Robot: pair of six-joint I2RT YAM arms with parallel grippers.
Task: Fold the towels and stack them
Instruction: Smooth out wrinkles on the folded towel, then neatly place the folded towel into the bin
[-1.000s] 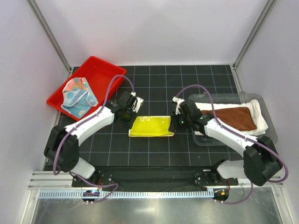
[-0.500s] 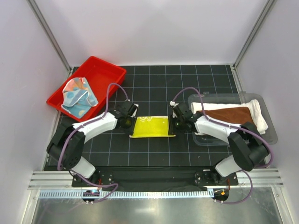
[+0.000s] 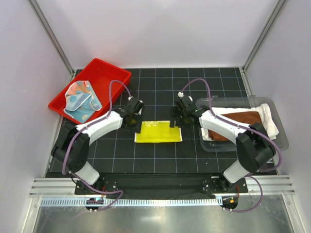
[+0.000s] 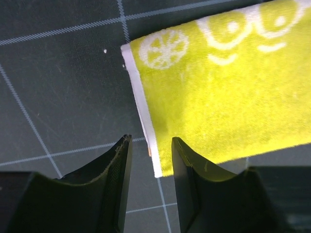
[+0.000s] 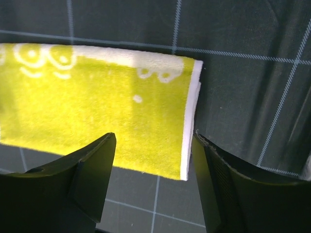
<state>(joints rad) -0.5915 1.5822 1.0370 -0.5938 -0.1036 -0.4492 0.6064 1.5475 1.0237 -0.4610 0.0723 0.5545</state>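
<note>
Next, my right gripper lowers and eases back onto the towel's near corner (image 3: pixel 178 139) (image 5: pixel 175 167) by the clear bin, since the corner lies below and behind its fingers.
The yellow-green crocodile towel (image 3: pixel 158 132) lies folded flat on the black grid mat between my arms. My left gripper (image 3: pixel 136 121) is open just above its near left corner; in the left wrist view (image 4: pixel 150 153) the towel's white edge (image 4: pixel 141 111) lies below the gap. My right gripper (image 3: pixel 175 122) is open wide over the near right corner (image 5: pixel 189 121), shown in the right wrist view (image 5: pixel 153 145). The light-blue multicoloured towel (image 3: pixel 80 100) lies crumpled in the red tray. The brown towel (image 3: pixel 244 118) lies on the white towel (image 3: pixel 268 120) in the clear bin.
The red tray (image 3: pixel 104 69) sits at the far left of the mat. The clear plastic bin (image 3: pixel 281 141) sits at the right, with my right arm reaching across its near left side. Grey walls close in the cell on three sides.
Both grippers have let go of the yellow-green towel and opened. The towel has settled flat on the mat.
</note>
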